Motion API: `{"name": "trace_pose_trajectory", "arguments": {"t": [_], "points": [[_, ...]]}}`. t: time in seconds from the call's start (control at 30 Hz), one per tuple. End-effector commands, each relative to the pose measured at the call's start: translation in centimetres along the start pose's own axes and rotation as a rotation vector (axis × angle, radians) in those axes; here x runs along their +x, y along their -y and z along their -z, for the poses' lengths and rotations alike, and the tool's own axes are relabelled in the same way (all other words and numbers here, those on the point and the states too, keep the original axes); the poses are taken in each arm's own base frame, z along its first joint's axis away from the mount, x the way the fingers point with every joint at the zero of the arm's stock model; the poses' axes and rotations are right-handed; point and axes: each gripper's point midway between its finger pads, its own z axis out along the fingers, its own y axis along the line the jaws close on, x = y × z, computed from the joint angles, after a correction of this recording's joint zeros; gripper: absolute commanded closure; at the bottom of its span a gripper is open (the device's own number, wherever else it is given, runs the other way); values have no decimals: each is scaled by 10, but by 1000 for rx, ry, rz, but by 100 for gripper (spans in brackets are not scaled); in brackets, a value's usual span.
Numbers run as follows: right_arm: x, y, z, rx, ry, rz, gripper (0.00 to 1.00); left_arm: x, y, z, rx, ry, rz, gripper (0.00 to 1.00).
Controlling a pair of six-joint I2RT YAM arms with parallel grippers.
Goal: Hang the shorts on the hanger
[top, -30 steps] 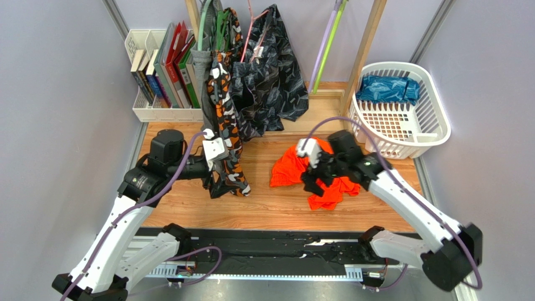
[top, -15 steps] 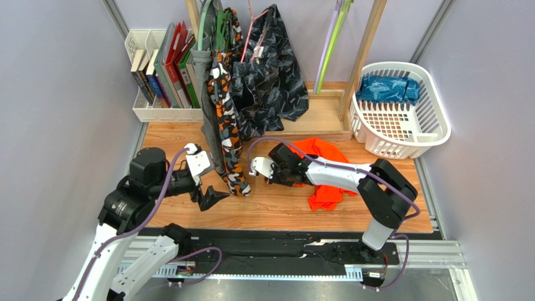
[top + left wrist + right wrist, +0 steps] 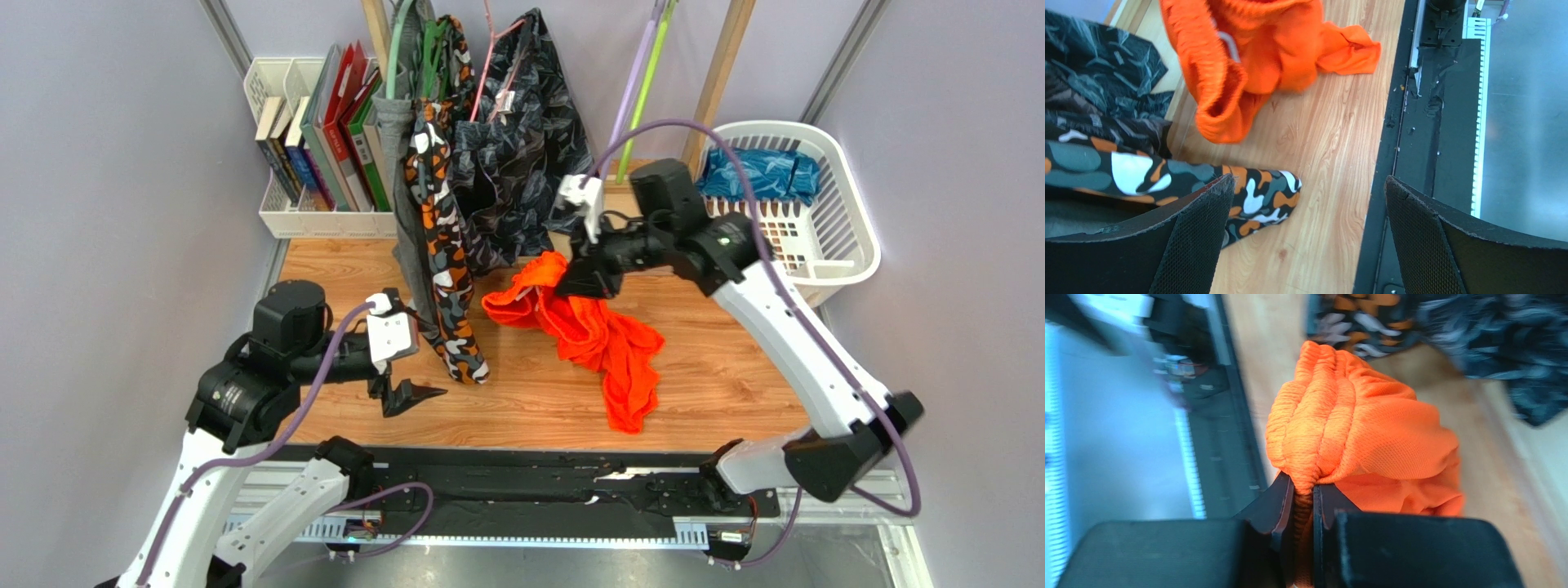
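The loose end of the shorts' waistband lies to my left gripper's right in the top view, so the gripper moves past the camo hem onto it next.
The bright orange mesh shorts (image 3: 601, 343) hang bunched from my right gripper (image 3: 577, 279), which is shut on their gathered elastic waistband above the table's middle; the lower part trails onto the wood. The right wrist view shows the waistband (image 3: 1315, 422) pinched between the jaws of that gripper (image 3: 1304, 487). The lime-green hanger (image 3: 648, 76) hangs at the back, beside a lavender one, above and right of that gripper. My left gripper (image 3: 409, 390) is open and empty near the table's front left. In its wrist view (image 3: 1309, 180) the shorts (image 3: 1260, 49) lie ahead.
A camo garment (image 3: 442, 270) and black patterned shorts (image 3: 528, 135) hang at the back centre; the camo hem (image 3: 1247, 196) lies by my left fingers. A white basket (image 3: 846, 196) stands back right, a book rack (image 3: 307, 135) back left, a black rail (image 3: 528, 490) along the near edge.
My right gripper has shut on the shorts' waistband and carried it up and toward the back. My left arm drew back from the camo garment toward the near left.
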Motion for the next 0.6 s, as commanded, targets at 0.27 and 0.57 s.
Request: {"name": "trace_pose_trajectory", "arguments": {"t": [0.27,0.57], "points": [[141,58,-27,-102,-226,-505,98,33,-14,-71,89,-36,-105,5],[180,125,-24,156,-354,-616,23,57,-6,-144,131,-107,-6,9]]}}
